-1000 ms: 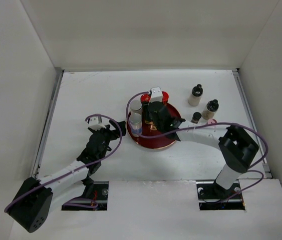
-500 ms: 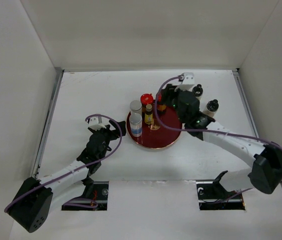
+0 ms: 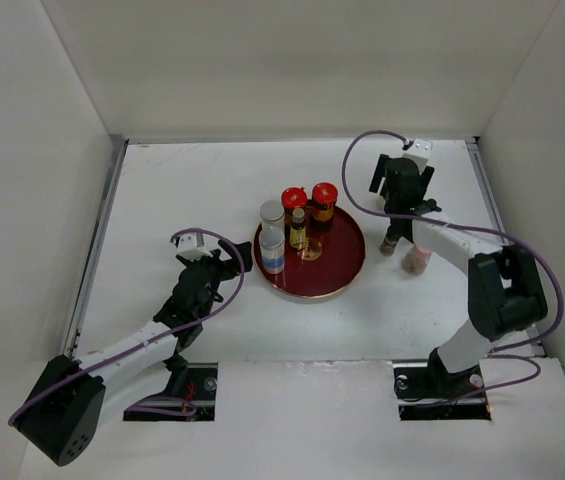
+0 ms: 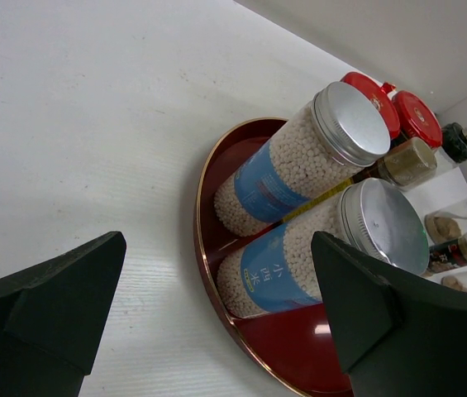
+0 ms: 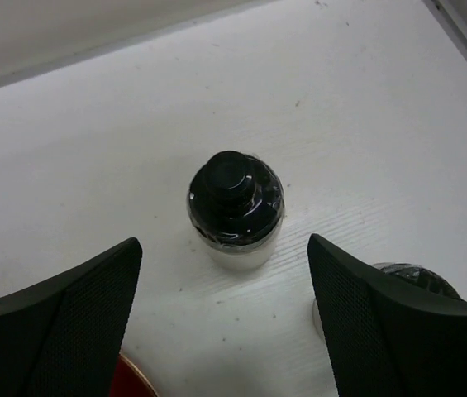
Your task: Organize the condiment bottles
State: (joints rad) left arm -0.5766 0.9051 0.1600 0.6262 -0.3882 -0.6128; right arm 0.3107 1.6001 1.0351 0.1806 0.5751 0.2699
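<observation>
My right gripper is above the bottle's cap and short of it, so it will go down and outward until its fingers are on both sides of the black-capped glass bottle (image 5: 236, 205).
The round dark-red tray (image 3: 337, 275) holds two silver-capped cylinders (image 3: 272, 245) with blue labels (image 4: 278, 277), two red-capped jars (image 3: 324, 195) and a small tan-capped bottle (image 3: 298, 228). My left gripper (image 3: 226, 262) is open and empty, just left of the tray rim (image 4: 200, 248), with its jaws toward the cylinders (image 4: 216, 256). My right gripper (image 3: 400, 190) is open and empty above a black-capped glass bottle (image 5: 235, 207), jaws wide on either side of it (image 5: 225, 244). A second black-capped bottle (image 5: 411, 277) shows behind the right finger. A small black-capped bottle (image 3: 390, 243) and the pink shaker (image 3: 417, 260) stand right of the tray.
White walls close in the table on the left, back and right. The right arm's forearm (image 3: 452, 240) lies over the bottles beside the tray. The tray rim (image 5: 134, 382) shows at the bottom left of the right wrist view.
My right gripper has swung from over the tray to the back right, above the black-capped bottles. Both red-capped jars now show uncovered on the tray. The left arm has not moved.
</observation>
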